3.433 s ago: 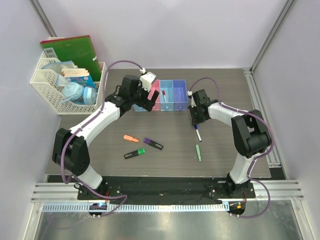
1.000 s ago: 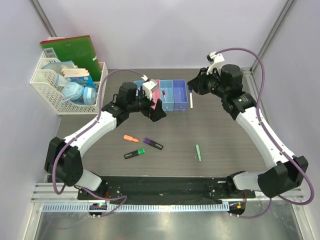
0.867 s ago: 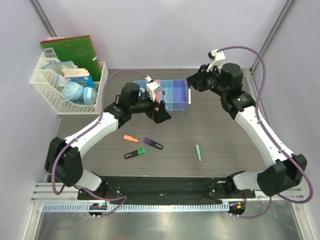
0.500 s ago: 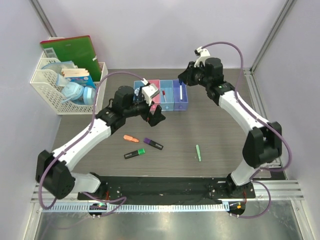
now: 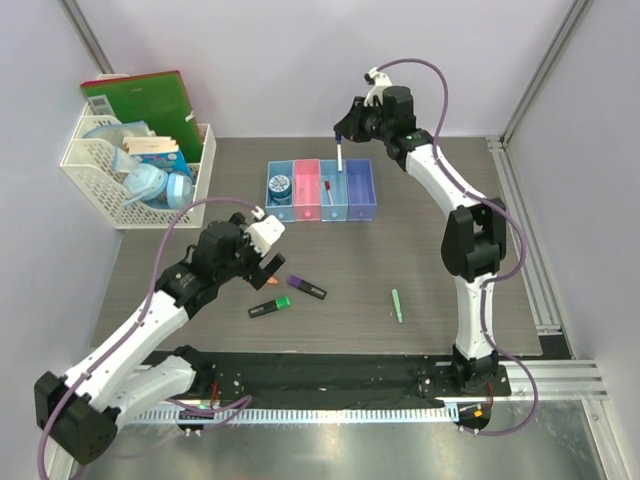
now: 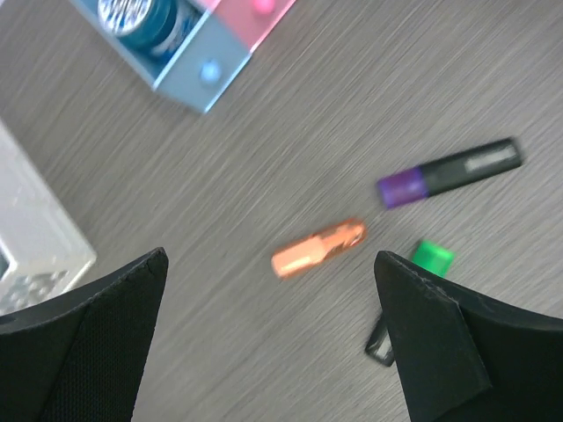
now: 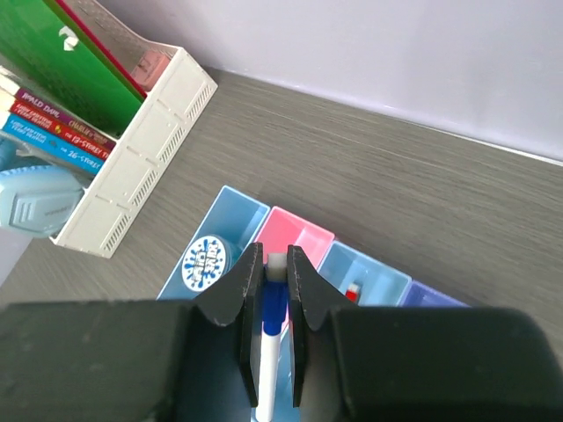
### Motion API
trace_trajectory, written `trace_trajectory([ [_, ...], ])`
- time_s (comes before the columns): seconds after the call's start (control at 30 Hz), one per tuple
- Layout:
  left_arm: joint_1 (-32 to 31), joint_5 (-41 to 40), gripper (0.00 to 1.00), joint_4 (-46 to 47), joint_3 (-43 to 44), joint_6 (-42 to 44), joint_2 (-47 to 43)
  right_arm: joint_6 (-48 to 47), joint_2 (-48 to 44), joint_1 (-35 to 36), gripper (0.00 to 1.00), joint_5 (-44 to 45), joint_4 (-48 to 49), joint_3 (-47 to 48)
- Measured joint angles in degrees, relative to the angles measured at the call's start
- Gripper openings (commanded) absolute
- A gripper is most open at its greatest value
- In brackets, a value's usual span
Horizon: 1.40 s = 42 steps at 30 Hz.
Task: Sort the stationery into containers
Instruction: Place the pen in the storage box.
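Note:
The blue-capped white marker should come down next, and I should lower it with my right gripper into the light blue bin (image 5: 333, 191) (image 7: 359, 279).
My right gripper (image 7: 275, 259) is shut on the blue-capped white marker (image 7: 272, 309), which hangs upright above the back of the containers (image 5: 322, 205), over the pink bin (image 7: 299, 239) and light blue bin (image 7: 369, 274). The light blue bin holds a red-capped marker (image 7: 353, 288). The blue bin (image 7: 230, 215) holds a round tub with a printed lid (image 7: 205, 261). My left gripper (image 6: 270, 260) hovers open above the orange highlighter (image 6: 318, 249). The purple-black highlighter (image 6: 449, 170) and green-black highlighter (image 6: 429, 258) lie beside it. A pale green pen (image 5: 397, 305) lies to the right.
A white lattice basket (image 5: 135, 180) with light blue plastic items and a green folder (image 5: 140, 105) stands at the back left. Metal frame rails (image 5: 525, 230) run along the table's right edge.
The right arm has swung left with the marker, from beside the purple bin to behind the pink and light blue bins. The left arm has drawn back from the bins to over the orange highlighter.

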Motion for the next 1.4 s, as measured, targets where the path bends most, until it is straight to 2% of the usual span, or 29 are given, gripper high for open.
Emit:
trace_trajectory([
  [0.17,2.1,-4.8,1.00,-2.0,-4.3,0.1,-5.8,0.0,5.9,0.2,0.01,-0.8,-1.0,4.3],
  [0.5,4.2,-4.8,1.00,-1.5,-7.2,-1.3,-9.1,-0.5,13.4,0.3,0.01,-1.6,-3.0,4.3],
  [0.67,4.2,-4.5,1.00,-1.5,-7.2,-1.4,-9.0,-0.6,14.1,0.8,0.01,-1.6,-3.0,3.9],
  [0.87,4.2,-4.2,1.00,-1.5,-7.1,-1.6,-8.8,-1.2,14.1,1.7,0.08,-1.6,-3.0,3.1],
  [1.4,4.2,-2.9,1.00,-1.8,-6.6,-2.4,-8.8,-2.3,14.1,2.1,0.11,-0.2,-3.0,0.6],
])
